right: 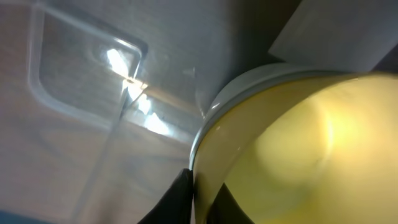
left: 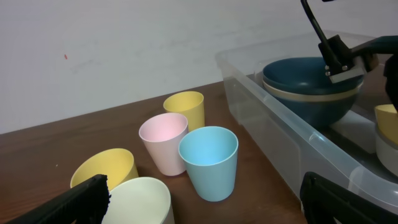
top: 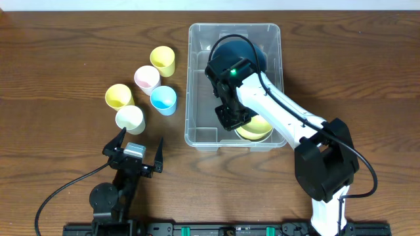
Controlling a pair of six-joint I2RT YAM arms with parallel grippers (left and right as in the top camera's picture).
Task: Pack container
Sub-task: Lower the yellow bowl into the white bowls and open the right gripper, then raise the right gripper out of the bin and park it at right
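The yellow bowl is close against the near side of the container, so my right gripper will next move it outward toward the dark blue bowls (top: 239, 55) and then open.
The container (top: 192, 85) is a large clear bin at the centre of the table, and its near wall (left: 273, 118) runs across the left wrist view. At its far end sit stacked dark blue bowls (top: 241, 47). A yellow bowl (top: 257, 130) rests at the near end, nested in a pale one. My right gripper (top: 233, 118) reaches down inside the bin. In the right wrist view its fingers pinch the yellow bowl's rim (right: 214, 140), one outside and one inside, so my right gripper (right: 202, 180) is shut on it. My left gripper (top: 139, 139) is wide open and holds nothing.
Several cups stand left of the bin: yellow (top: 163, 60), pink (top: 147, 78), blue (top: 163, 99), a second yellow (top: 119, 96) and cream (top: 130, 119). The cream cup (left: 140, 199) lies just ahead of my left gripper (left: 202, 199).
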